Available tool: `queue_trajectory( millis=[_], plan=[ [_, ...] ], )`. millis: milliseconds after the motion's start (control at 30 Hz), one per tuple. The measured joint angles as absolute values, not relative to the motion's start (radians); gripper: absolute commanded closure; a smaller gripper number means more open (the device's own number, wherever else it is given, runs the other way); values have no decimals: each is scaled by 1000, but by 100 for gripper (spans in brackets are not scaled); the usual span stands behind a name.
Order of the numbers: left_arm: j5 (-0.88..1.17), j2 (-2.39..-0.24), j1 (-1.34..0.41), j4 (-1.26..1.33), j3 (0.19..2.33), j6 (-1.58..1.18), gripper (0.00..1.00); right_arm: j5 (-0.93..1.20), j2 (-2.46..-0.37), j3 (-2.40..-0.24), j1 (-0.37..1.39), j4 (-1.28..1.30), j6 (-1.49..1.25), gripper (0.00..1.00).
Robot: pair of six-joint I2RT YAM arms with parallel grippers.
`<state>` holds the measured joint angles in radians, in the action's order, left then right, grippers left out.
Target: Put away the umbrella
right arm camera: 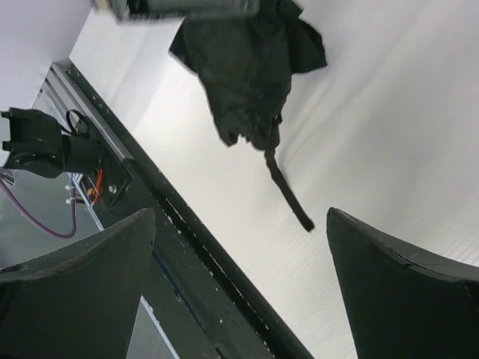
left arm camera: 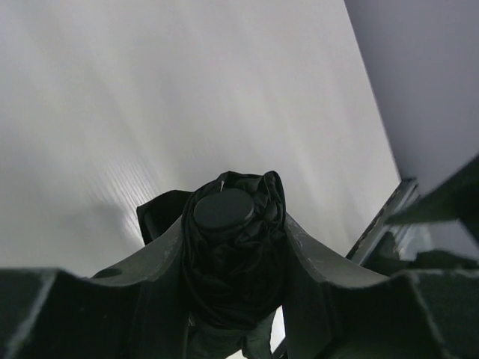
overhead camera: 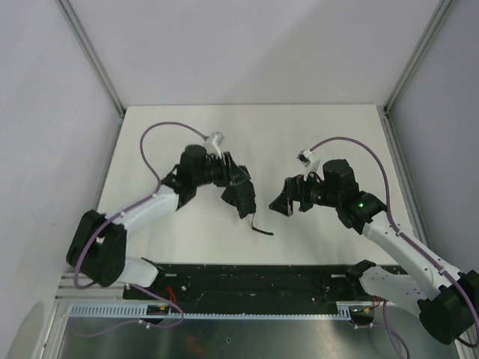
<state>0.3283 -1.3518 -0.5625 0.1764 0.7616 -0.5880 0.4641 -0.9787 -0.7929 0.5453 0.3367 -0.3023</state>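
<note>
I will move my left gripper outward and down next, lay the bundle on the clear tabletop and let go, as the white table is bare outward of the umbrella (overhead camera: 243, 198).
The umbrella (overhead camera: 243, 198) is a folded bundle of matte black fabric. My left gripper (overhead camera: 233, 182) is shut on it and holds it over the white table. In the left wrist view the umbrella (left arm camera: 236, 254) sits between the two fingers, its round cap (left arm camera: 223, 209) facing the camera. Its thin strap (overhead camera: 262, 229) hangs down toward the table. My right gripper (overhead camera: 287, 200) is open and empty, just right of the umbrella. In the right wrist view the umbrella (right arm camera: 247, 67) hangs at top centre with the strap (right arm camera: 288, 191) below it, ahead of the open right gripper (right arm camera: 239, 232).
A black rail (overhead camera: 247, 280) runs along the table's near edge and also shows in the right wrist view (right arm camera: 194, 247). Grey walls and metal frame posts (overhead camera: 90, 52) enclose the white table (overhead camera: 299, 134) on three sides.
</note>
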Motion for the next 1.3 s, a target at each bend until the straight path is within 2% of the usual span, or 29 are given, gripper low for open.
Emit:
queue_trajectory(
  millis=[200, 400, 567, 733, 800, 967, 1067, 1300],
  plan=[
    [508, -1633, -381, 38, 1050, -633, 99, 448, -982, -793, 541, 310, -321, 1],
    [579, -1996, -265, -57, 1320, -639, 90, 400, -961, -793, 541, 336, -321, 1],
    [648, -2159, -218, -115, 1475, -678, 63, 368, -900, -786, 541, 355, -321, 1],
    [677, -2211, -207, -124, 1547, -685, 45, 334, -863, -757, 541, 363, -324, 1],
    [677, -2215, -205, -126, 1555, -682, 28, 324, -853, -739, 541, 365, -331, 1],
    [673, -2219, -192, -142, 1568, -676, 5, 318, -845, -723, 541, 365, -345, 1],
    [665, -2218, -181, -147, 1570, -671, 1, 318, -842, -723, 541, 356, -349, 1],
    [627, -2131, -152, -187, 1512, -636, 1, 310, -838, -723, 542, 345, -363, 1]
  ],
)
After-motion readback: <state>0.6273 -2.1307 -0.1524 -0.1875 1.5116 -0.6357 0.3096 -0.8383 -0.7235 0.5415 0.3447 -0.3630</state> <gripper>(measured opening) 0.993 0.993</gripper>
